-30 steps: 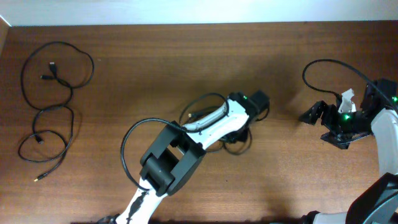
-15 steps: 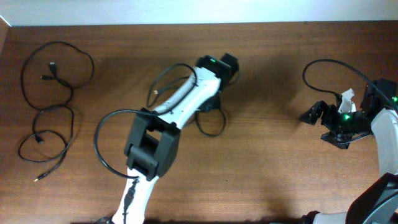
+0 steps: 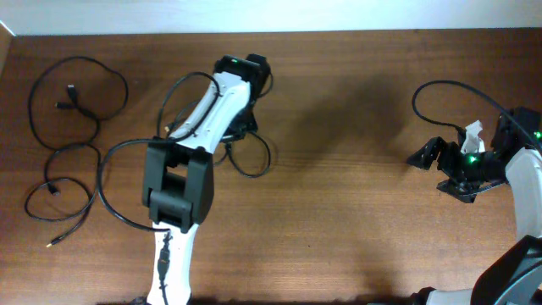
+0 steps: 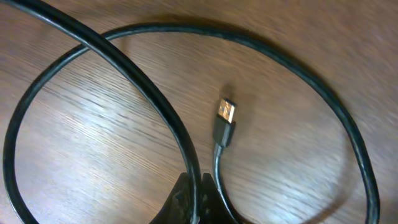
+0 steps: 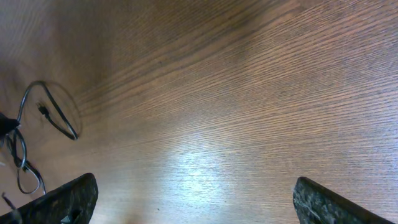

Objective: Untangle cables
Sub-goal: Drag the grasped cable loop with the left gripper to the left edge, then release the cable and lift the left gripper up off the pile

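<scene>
The cable in the left gripper is still apart from the other loose loops, so the left gripper needs to move it to the left in the overhead view toward those loops (image 3: 83, 146) and then open.
Black cables (image 3: 74, 102) lie in loose loops at the table's far left, with a gold plug (image 3: 52, 243) near the front. Another black cable (image 3: 251, 161) hangs in a loop under my left gripper (image 3: 240, 119), left of the table's middle toward the back. In the left wrist view my left gripper (image 4: 194, 200) is shut on this cable (image 4: 146, 93), and its metallic plug (image 4: 225, 115) rests on the wood inside the loop. My right gripper (image 3: 438, 173) stands open at the right side, with nothing between its fingers (image 5: 68, 200). It shows the held cable (image 5: 59, 115) far off.
A thicker black wire (image 3: 440, 86) fixed to the right arm arcs above the table at the right. The left arm's own wire (image 3: 114, 199) loops out beside its elbow. The brown wooden table (image 3: 356, 237) ends at a white wall along the back.
My left arm has swung from the table's middle to the left and toward the back, carrying the cable with it. The right arm has not moved.
</scene>
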